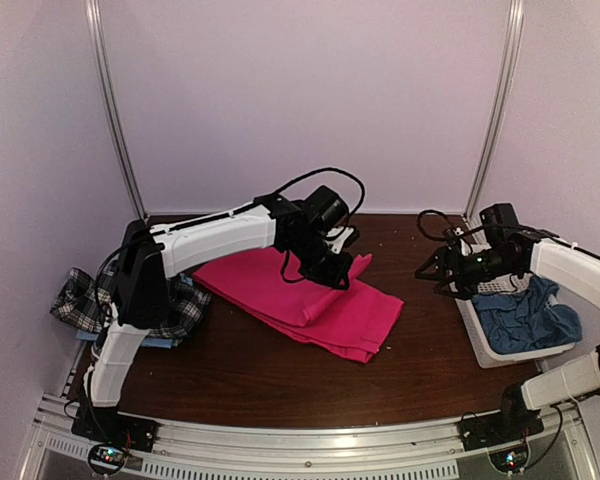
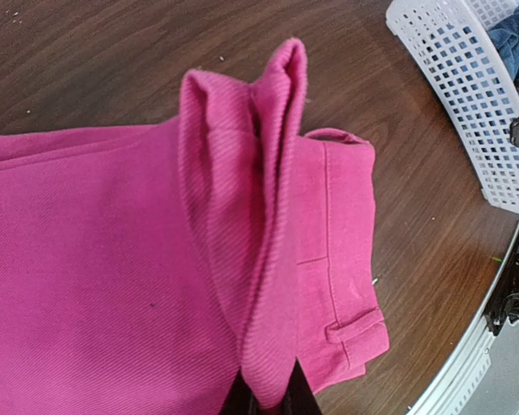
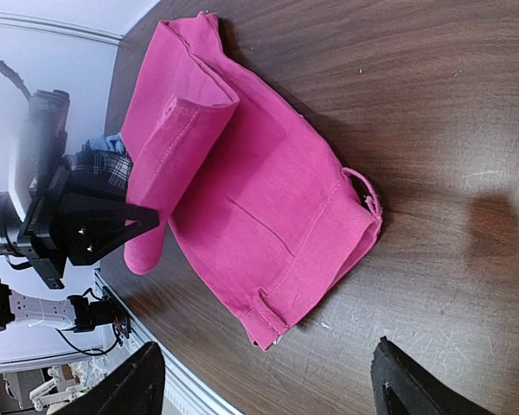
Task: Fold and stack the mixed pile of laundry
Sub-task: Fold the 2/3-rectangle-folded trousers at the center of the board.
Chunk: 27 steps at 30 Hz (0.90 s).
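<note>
The raised fold stops short of the trousers' waistband (image 1: 385,328) (image 2: 353,246). I will move my left gripper to the right in the top view toward that end and release the fold.
The hot-pink trousers (image 1: 310,300) lie folded mid-table. My left gripper (image 1: 322,264) is shut on a raised fold of them (image 2: 259,259), lifting that edge off the cloth below; its black fingers (image 2: 304,399) pinch the fold at the bottom of the left wrist view. The right gripper (image 1: 435,270) hangs open in the air right of the trousers, empty, with its fingers (image 3: 143,376) wide apart above the bare table. A plaid shirt (image 1: 80,297) lies at the left edge on a light blue shirt (image 1: 158,342). A duller blue cloth (image 1: 528,316) sits in the basket.
The white lattice basket (image 1: 488,352) stands at the table's right edge, under the right arm, and shows in the left wrist view (image 2: 467,104). A metal rail (image 1: 300,440) runs along the near edge. Bare brown tabletop (image 1: 430,350) lies between trousers and basket.
</note>
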Available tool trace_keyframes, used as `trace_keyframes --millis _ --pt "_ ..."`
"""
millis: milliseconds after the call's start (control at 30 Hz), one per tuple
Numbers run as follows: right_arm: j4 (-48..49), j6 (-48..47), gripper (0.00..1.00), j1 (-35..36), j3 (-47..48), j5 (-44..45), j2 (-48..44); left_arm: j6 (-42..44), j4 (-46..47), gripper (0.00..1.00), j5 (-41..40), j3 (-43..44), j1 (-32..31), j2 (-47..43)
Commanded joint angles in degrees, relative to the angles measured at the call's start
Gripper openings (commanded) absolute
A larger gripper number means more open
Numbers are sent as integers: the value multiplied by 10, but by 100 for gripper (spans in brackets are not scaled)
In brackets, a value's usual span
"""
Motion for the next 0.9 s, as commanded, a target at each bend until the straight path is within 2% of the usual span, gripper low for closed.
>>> trace_keyframes --millis 0,200,333,567,867 --pt "-6 -5 83 -2 -33 -5 -15 -16 17 0 -5 27 -17 2" --pt "-7 -2 83 -2 -52 -4 -23 -18 30 0 12 36 -22 19" --pt "-16 -7 78 -2 -64 -8 -12 -16 30 0 8 54 -23 22" --pt "42 17 64 0 -78 -45 42 11 -13 0 -29 52 -18 5" --pt "124 97 61 51 -90 -20 98 10 -17 0 -8 40 -3 -12"
